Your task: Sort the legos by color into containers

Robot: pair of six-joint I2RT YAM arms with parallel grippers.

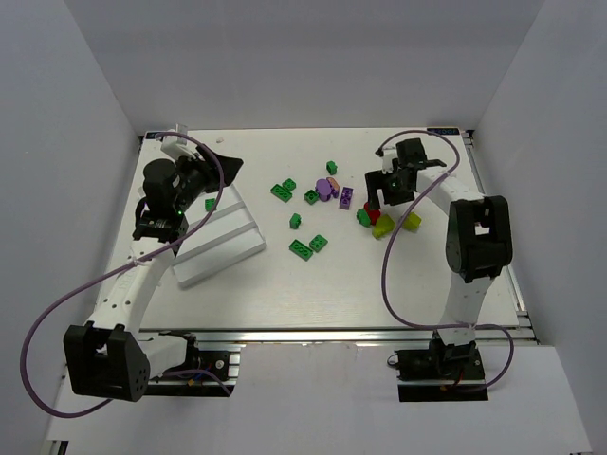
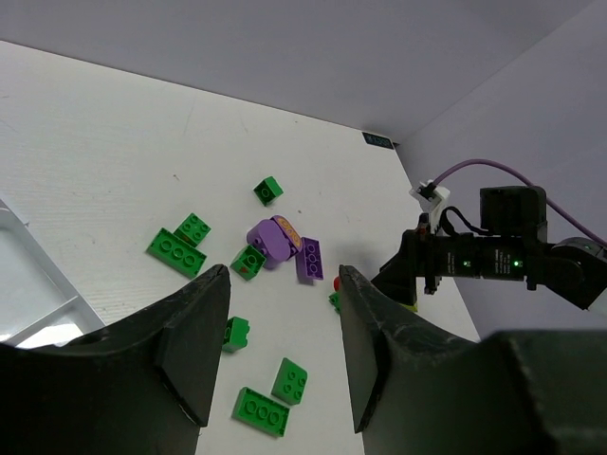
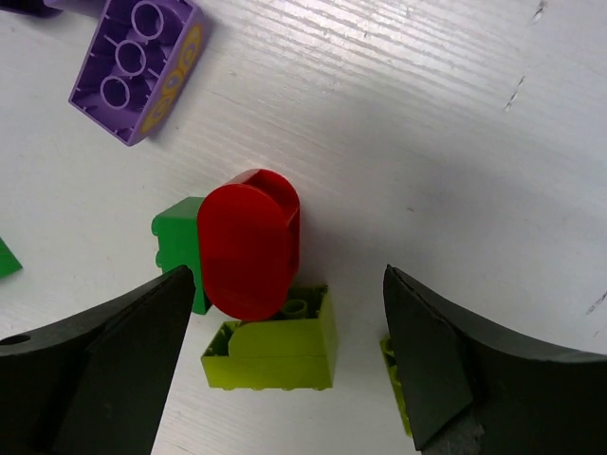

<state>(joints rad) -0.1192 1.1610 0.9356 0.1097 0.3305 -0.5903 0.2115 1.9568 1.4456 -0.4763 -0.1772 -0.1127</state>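
The small green brick sits against the red rounded brick (image 1: 372, 215) (image 3: 248, 242), so my right gripper shifts left in the wrist view next, lowers around both and closes.
Legos lie scattered mid-table: green bricks (image 1: 301, 249), a purple rounded brick (image 1: 323, 188) with a pinkish one (image 1: 333, 182), and a purple flat brick (image 1: 346, 197). My right gripper (image 1: 377, 199) hangs open over a red rounded brick (image 3: 248, 242), which leans on a yellow-green brick (image 3: 275, 351) beside a small green brick (image 3: 175, 246); the jaws (image 3: 287, 281) straddle them without touching. My left gripper (image 1: 224, 167) is open and empty above the far end of the white tray (image 1: 223, 246). One green brick (image 1: 210, 204) lies on the tray.
A second yellow-green brick (image 1: 411, 221) lies right of the red one. The left wrist view shows green bricks (image 2: 260, 410) below its open jaws (image 2: 283, 275), a tray corner (image 2: 38, 318) and the right arm (image 2: 493, 261). White walls enclose the table.
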